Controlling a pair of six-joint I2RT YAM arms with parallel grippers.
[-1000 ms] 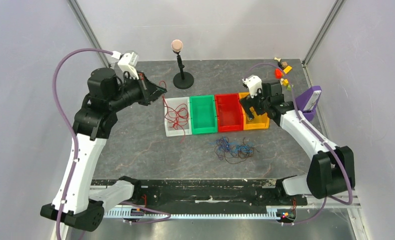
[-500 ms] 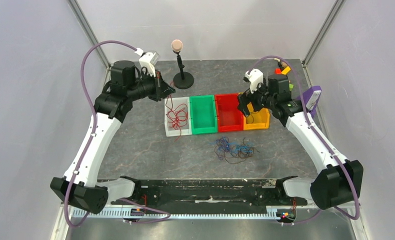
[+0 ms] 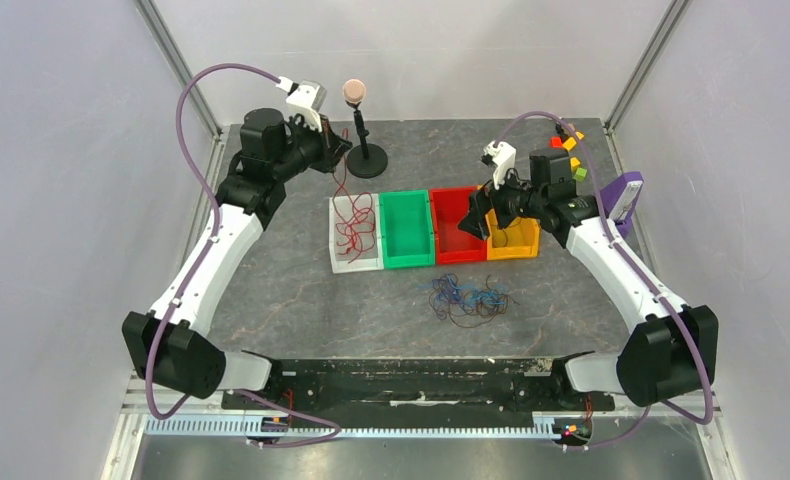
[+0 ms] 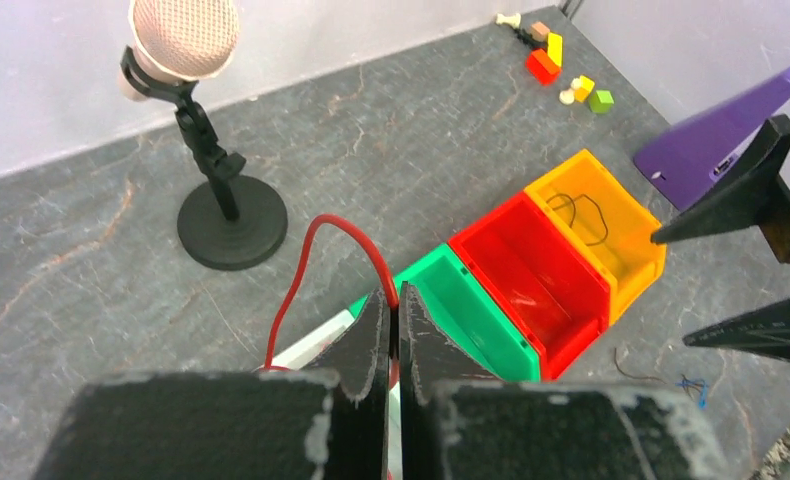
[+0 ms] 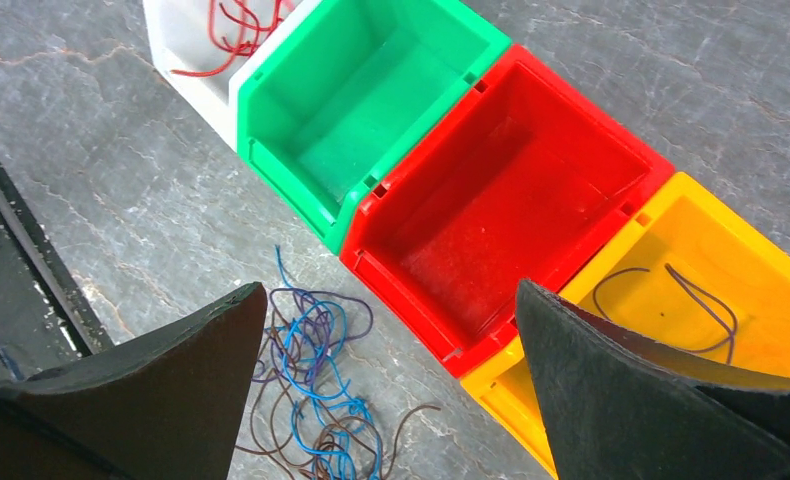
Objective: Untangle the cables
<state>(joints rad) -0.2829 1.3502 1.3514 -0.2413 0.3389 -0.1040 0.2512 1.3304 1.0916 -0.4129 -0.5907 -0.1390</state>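
Note:
More red cables are already inside the white bin [image 3: 338, 262]. Next, my left gripper will move back and down into it and let go of the hanging red cable.
My left gripper [image 3: 343, 146] is raised at the back left, shut on a red cable [image 4: 309, 250] that hangs from it [image 3: 340, 190] down into the white bin [image 3: 338, 262], where more red cables [image 3: 356, 232] lie. A loose tangle of blue, purple and brown cables [image 3: 466, 297] lies on the table in front of the bins; it also shows in the right wrist view [image 5: 316, 370]. My right gripper [image 3: 473, 213] is open and empty above the red bin [image 3: 458, 256]. A dark cable [image 5: 671, 292] lies in the orange bin [image 5: 751, 260].
A green bin [image 3: 407, 230] stands between the white and red bins. A microphone on a black stand [image 3: 365, 158] is just behind my left gripper. Small coloured blocks [image 3: 567, 135] and a purple object [image 3: 623, 199] sit at the back right.
My left arm has swung down and back toward the microphone, lowering the red cable that hangs into the white bin. My right gripper has shifted left from the orange bin to over the red bin.

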